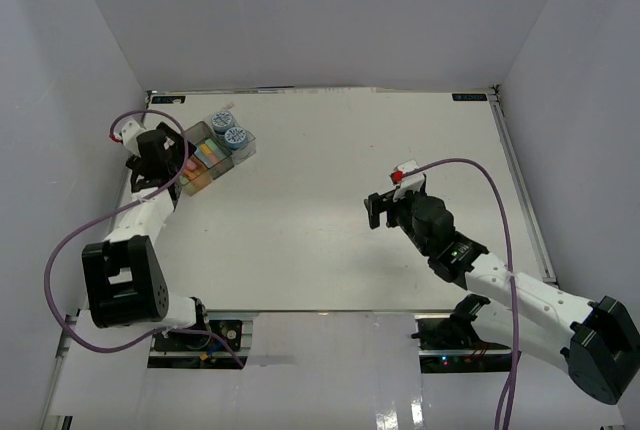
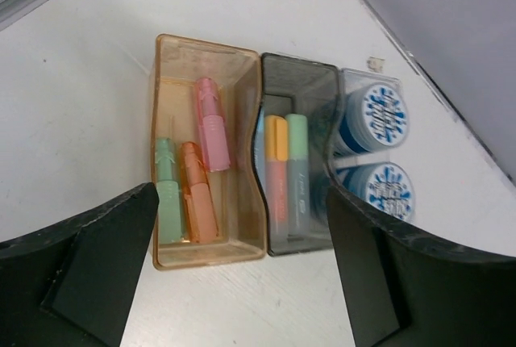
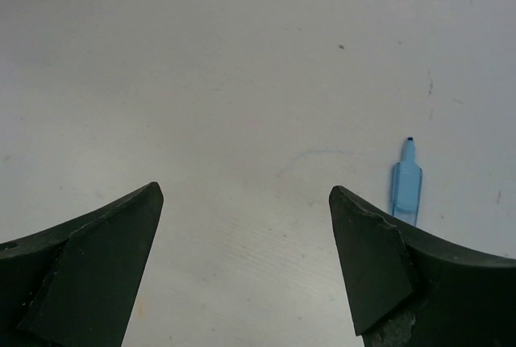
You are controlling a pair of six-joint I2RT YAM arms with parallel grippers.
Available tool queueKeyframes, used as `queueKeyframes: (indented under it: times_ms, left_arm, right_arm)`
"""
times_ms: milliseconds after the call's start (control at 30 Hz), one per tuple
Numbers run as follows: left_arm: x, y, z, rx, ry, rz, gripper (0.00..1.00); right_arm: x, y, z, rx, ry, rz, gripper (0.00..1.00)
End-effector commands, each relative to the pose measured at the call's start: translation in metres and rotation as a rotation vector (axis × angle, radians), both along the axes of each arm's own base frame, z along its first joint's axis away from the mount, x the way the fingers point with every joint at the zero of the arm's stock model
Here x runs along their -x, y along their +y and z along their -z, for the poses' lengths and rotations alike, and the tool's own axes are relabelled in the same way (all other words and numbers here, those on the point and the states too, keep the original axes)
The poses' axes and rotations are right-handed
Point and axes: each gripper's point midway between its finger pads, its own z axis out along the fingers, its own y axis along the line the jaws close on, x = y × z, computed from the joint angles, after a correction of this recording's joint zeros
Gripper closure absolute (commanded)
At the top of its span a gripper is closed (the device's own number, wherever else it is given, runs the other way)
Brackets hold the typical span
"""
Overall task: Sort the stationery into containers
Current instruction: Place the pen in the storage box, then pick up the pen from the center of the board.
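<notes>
The blue stick lies below my right gripper, outside its fingers to the right in the wrist view, so next I should move that way and down onto its near end (image 3: 405,216).
The containers (image 1: 215,150) stand joined at the far left of the table. In the left wrist view the orange-tan bin (image 2: 242,73) holds a pink stick (image 2: 211,125), an orange stick (image 2: 197,194) and a green stick (image 2: 168,198). The smoky grey bin (image 2: 298,81) holds an orange stick (image 2: 276,169) and a green stick (image 2: 297,165). Two blue-and-white rolls (image 2: 383,113) (image 2: 389,187) fill the clear bin. My left gripper (image 2: 242,194) hangs open just above the bins' near ends, holding nothing. My right gripper (image 3: 246,192) is open over bare table, with a blue stick (image 3: 405,186) lying beside its right finger.
The white table (image 1: 350,140) is enclosed by grey walls at the back and both sides. A purple cable (image 1: 470,165) arches over the right arm. A metal rail (image 1: 520,190) runs along the table's right edge.
</notes>
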Motion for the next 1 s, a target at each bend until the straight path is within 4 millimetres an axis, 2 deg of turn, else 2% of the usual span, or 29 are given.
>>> queueKeyframes:
  times_ms: [0, 133, 167, 200, 233, 300, 333, 433, 567, 767, 967]
  left_arm:
    - [0.005, -0.014, -0.055, -0.017, -0.077, 0.102, 0.04]
    - [0.028, -0.044, -0.080, 0.007, -0.103, 0.254, 0.02]
    - [0.033, -0.051, -0.079, 0.019, -0.112, 0.289, 0.02]
    - [0.040, -0.066, -0.067, 0.053, -0.097, 0.362, 0.02]
    - [0.047, -0.073, -0.067, 0.062, -0.099, 0.396, 0.02]
    - [0.057, -0.087, -0.053, 0.079, -0.052, 0.480, 0.02]
    - [0.060, -0.089, -0.049, 0.079, -0.038, 0.498, 0.02]
    - [0.068, -0.099, -0.047, 0.095, -0.039, 0.543, 0.02]
    - [0.071, -0.105, -0.053, 0.084, -0.053, 0.563, 0.02]
    - [0.072, -0.110, -0.056, 0.093, -0.062, 0.589, 0.02]
    - [0.072, -0.115, -0.055, 0.113, -0.063, 0.609, 0.02]
  right_arm:
    - [-0.020, -0.032, -0.001, 0.010, 0.052, 0.208, 0.10]
    - [-0.032, -0.059, 0.024, -0.015, 0.157, 0.325, 0.08]
    - [-0.037, -0.068, 0.033, -0.030, 0.195, 0.361, 0.07]
    - [-0.039, -0.073, 0.037, -0.033, 0.214, 0.378, 0.06]
    - [-0.044, -0.085, 0.046, -0.021, 0.242, 0.417, 0.05]
    - [-0.048, -0.090, 0.055, -0.019, 0.291, 0.412, 0.05]
    - [-0.048, -0.095, 0.068, -0.001, 0.339, 0.419, 0.04]
    - [-0.056, -0.115, 0.088, -0.022, 0.422, 0.456, 0.00]
    - [-0.062, -0.120, 0.105, -0.004, 0.488, 0.433, 0.11]
    - [-0.068, -0.122, 0.127, 0.059, 0.555, 0.379, 0.16]
    - [-0.072, -0.124, 0.137, 0.095, 0.586, 0.367, 0.36]
